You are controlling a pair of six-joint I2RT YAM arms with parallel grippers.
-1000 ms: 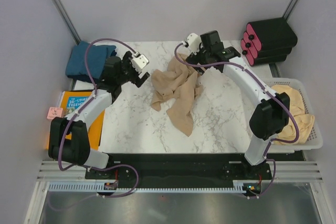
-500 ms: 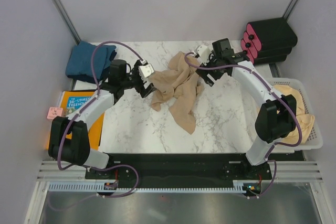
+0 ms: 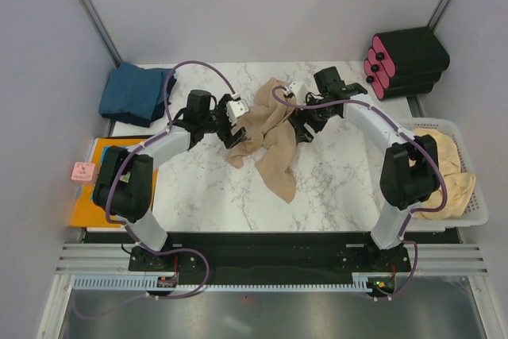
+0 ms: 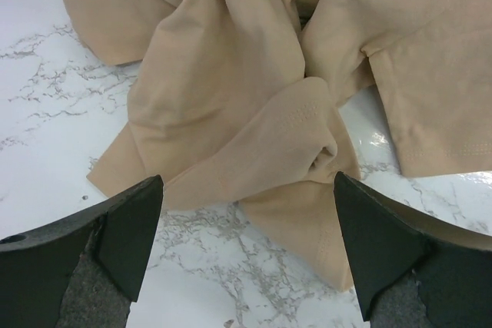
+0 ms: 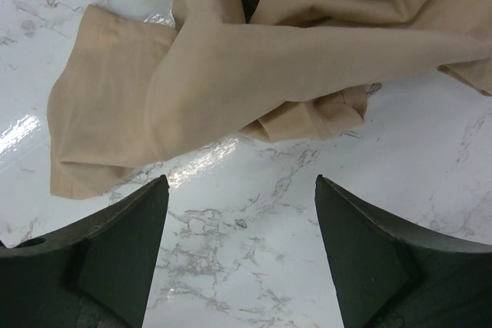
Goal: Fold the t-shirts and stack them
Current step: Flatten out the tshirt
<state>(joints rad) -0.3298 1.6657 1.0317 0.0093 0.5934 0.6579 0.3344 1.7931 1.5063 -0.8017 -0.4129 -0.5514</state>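
Note:
My right gripper moves down and toward the tan shirt, onto the raised fold at its edge [image 3: 289,133] [image 5: 240,96] next, as it lies just ahead of my fingers.
A crumpled tan t-shirt [image 3: 268,134] lies bunched on the marble table [image 3: 341,184]. My left gripper [image 3: 235,134] is open and empty just above the shirt's left edge; the cloth [image 4: 231,105] fills its view. My right gripper [image 3: 302,126] is open and empty at the shirt's right edge, with the cloth [image 5: 254,51] just ahead of its fingers. A folded dark teal-blue t-shirt [image 3: 133,94] lies at the back left. A pale beige t-shirt [image 3: 451,166] sits in the white basket [image 3: 475,212] at the right.
An orange-and-blue picture book [image 3: 101,166] lies on the table at its front left, with a small pink block [image 3: 82,171] beside it. A black case with pink caps [image 3: 405,61] stands at the back right.
Both grippers have moved in toward the tan shirt, the left rightward to its left edge and the right down and back toward me to its right edge. The shirt has barely shifted.

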